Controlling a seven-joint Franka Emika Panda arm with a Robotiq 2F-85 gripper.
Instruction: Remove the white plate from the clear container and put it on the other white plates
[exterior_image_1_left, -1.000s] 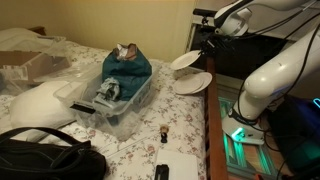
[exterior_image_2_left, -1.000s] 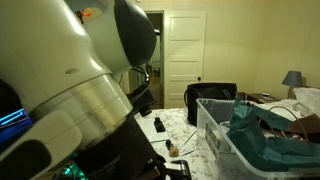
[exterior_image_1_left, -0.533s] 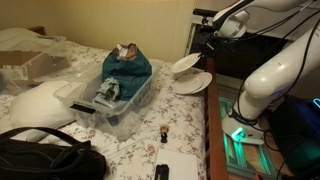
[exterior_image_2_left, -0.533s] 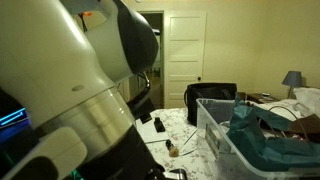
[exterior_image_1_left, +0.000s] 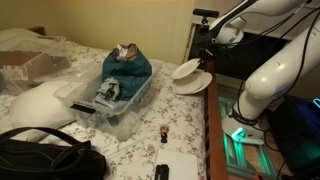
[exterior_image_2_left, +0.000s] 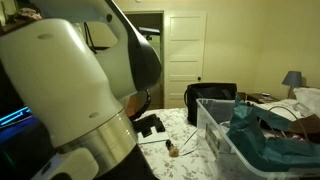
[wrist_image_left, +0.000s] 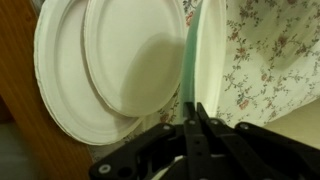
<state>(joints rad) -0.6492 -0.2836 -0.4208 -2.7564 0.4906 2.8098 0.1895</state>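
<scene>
The white plate still hangs tilted above, so next the gripper should lower the plate's pinched rim toward the upper plate of the low stack (exterior_image_1_left: 194, 84) (wrist_image_left: 134, 58) and let it go.
My gripper (exterior_image_1_left: 206, 60) is shut on the rim of the white plate (exterior_image_1_left: 186, 69) and holds it tilted just above the other white plates (exterior_image_1_left: 193, 85) at the bed's edge. In the wrist view the fingers (wrist_image_left: 193, 118) pinch the white plate (wrist_image_left: 211, 50) edge-on, and the other white plates (wrist_image_left: 100, 70) lie beside it as a low stack. The clear container (exterior_image_1_left: 125, 100) stands mid-bed with teal cloth in it; it also shows in an exterior view (exterior_image_2_left: 215, 135).
A wooden headboard or wall (exterior_image_1_left: 160, 25) rises behind the stack. A white pillow (exterior_image_1_left: 35, 100) and a black bag (exterior_image_1_left: 45, 155) lie on the floral bedspread. A small dark item (exterior_image_1_left: 163, 132) lies near the bed's front. My arm's base (exterior_image_1_left: 242, 130) stands beside the bed.
The gripper has lowered the held plate closer to the stack. In the other exterior view the arm's body has moved lower at the left of the frame.
</scene>
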